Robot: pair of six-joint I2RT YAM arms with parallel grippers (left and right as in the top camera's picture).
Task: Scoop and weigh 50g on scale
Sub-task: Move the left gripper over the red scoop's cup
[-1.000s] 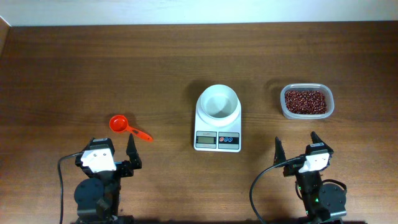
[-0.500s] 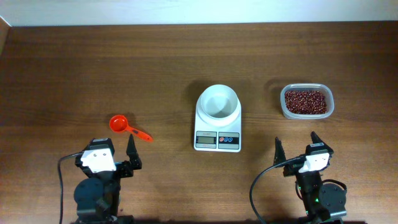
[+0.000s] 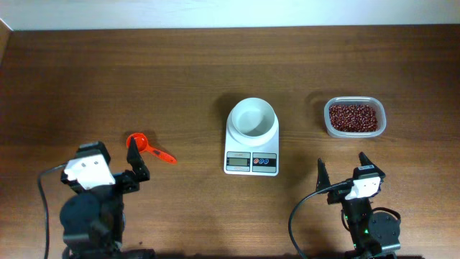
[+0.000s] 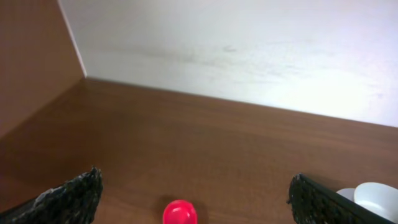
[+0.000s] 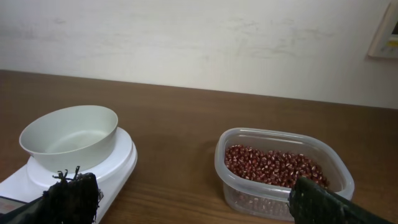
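Observation:
Outward and down, I need to tip my left gripper onto the rim of the scoop's bowl (image 3: pixel 138 140) (image 4: pixel 180 212), since the gripper's fingers face the wall while the scoop lies below.
The white scale (image 3: pixel 251 153) stands mid-table with its round white bowl (image 3: pixel 252 119) on top; the right wrist view shows it at left, scale (image 5: pixel 115 167). A red scoop (image 3: pixel 138 142) lies to the scale's left, handle pointing right and toward me. My left gripper (image 3: pixel 109 155) hovers just in front of the scoop, open; the left wrist view shows the scoop's bowl (image 4: pixel 179 213) low between the fingers, touching neither. Near the front right my right gripper (image 3: pixel 341 162) is open and holds nothing, facing the gap between scale and beans.
A clear plastic tub of red beans (image 3: pixel 353 117) sits to the right of the scale, also seen in the right wrist view as the tub (image 5: pixel 283 168). A wall runs along the table's far edge. Cables trail from both arm bases.
My left arm has swung left, and its visible finger now stands beside the red scoop. The right arm, scale, scoop and tub have not moved.

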